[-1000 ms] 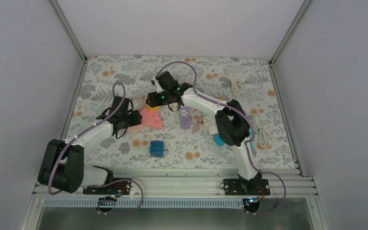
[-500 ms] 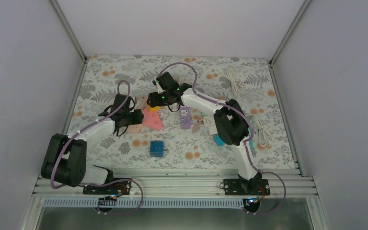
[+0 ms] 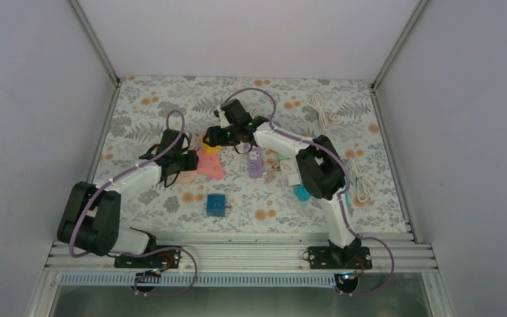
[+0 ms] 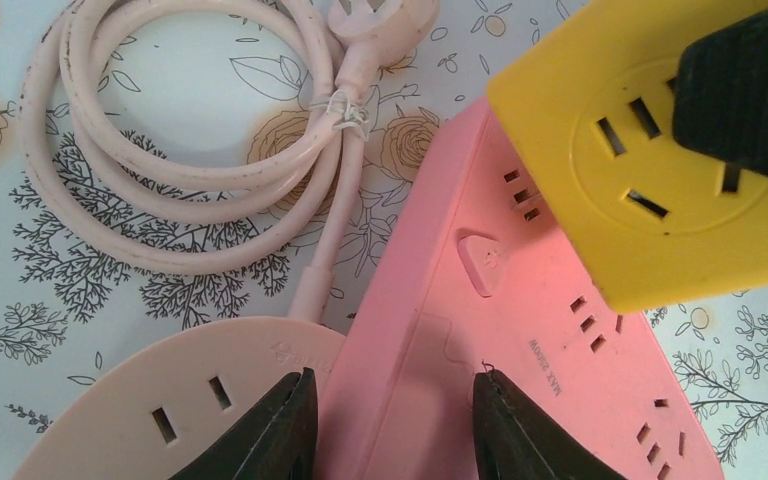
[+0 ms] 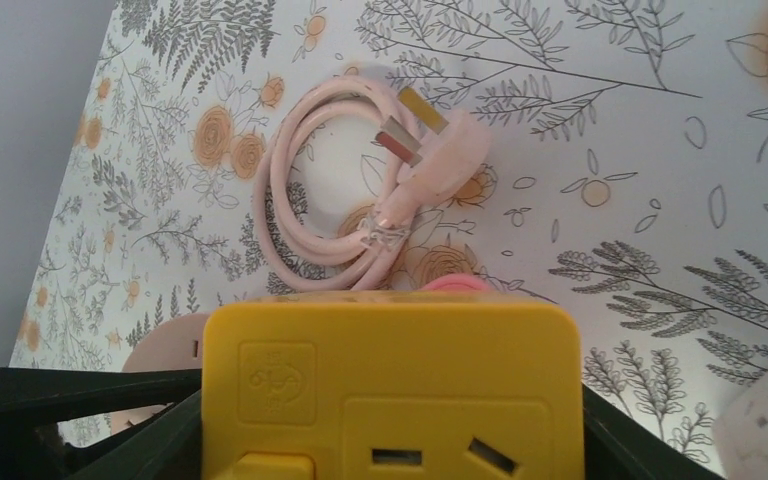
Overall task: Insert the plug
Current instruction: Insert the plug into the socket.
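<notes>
I need to lower the yellow adapter block [image 3: 210,142] in my right gripper onto the still empty slots at the pink power strip's far end next and let it go.
My right gripper [image 5: 390,410] is shut on a yellow adapter block [image 5: 390,380], with a black finger [image 5: 70,400] on each side. It holds the block [image 3: 210,142] just over the far end of a pink power strip [image 4: 480,330]; the block's underside is hidden. My left gripper [image 4: 392,415] is open. One fingertip is at the strip's left edge beside a pale pink round socket [image 4: 140,410], the other over the strip's top. A pale pink plug [image 5: 430,155] on a coiled cord [image 4: 160,170] lies free on the table beyond.
A blue cube [image 3: 216,205] sits near the front centre. A purple strip [image 3: 255,162], small adapters and a teal piece [image 3: 300,193] lie under the right arm. White cables [image 3: 321,109] lie at the back right and along the right edge [image 3: 360,178].
My left gripper has slid a little toward the pink strip and its jaws have narrowed. My right gripper has shifted slightly right with the yellow block.
</notes>
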`<state>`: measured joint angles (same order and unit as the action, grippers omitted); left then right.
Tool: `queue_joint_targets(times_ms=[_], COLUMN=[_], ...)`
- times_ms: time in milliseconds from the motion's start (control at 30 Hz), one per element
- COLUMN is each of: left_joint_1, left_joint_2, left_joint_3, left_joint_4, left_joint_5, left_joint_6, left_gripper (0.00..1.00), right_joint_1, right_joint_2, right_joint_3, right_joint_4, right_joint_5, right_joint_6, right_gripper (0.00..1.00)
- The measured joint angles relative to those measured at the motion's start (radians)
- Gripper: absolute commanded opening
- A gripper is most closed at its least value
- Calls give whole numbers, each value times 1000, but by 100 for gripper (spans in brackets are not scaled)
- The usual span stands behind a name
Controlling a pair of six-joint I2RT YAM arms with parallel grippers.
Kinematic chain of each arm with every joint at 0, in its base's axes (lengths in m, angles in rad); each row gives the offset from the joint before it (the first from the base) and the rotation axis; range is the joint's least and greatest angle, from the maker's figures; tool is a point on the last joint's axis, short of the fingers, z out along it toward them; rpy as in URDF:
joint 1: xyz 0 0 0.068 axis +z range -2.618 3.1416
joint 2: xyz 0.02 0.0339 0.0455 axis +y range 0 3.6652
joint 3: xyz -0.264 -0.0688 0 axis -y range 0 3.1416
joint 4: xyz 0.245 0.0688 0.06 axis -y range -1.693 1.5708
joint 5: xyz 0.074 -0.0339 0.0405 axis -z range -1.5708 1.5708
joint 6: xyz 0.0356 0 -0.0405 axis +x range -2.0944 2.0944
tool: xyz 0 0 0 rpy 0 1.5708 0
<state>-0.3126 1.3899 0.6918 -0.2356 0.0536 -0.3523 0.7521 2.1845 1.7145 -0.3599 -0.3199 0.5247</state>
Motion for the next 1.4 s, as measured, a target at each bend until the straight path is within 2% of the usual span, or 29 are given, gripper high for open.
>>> queue_joint_targets(times_ms=[700,867,1267,1400], left_joint_1=[-7,-9,-16,-17], left_joint_2=[1,2,16,16], left_joint_3=[0,0,-2,-2], left_joint_4=[5,7,34,34], left_joint_5=[-15,-14,-19,-19], left_joint_6=[0,0,0,-2], left_gripper=[38,35,34,34], right_joint_1=[-23,-19,21,21], right_joint_2=[12,16,27,29], right_joint_3=[-29,-37,-2,-16], right_joint_4=[52,65,11,30], right_joint_5=[-76,-79,68,58], right_joint_6=[-81,-90,-114,-115], right_gripper=[52,52,52,51])
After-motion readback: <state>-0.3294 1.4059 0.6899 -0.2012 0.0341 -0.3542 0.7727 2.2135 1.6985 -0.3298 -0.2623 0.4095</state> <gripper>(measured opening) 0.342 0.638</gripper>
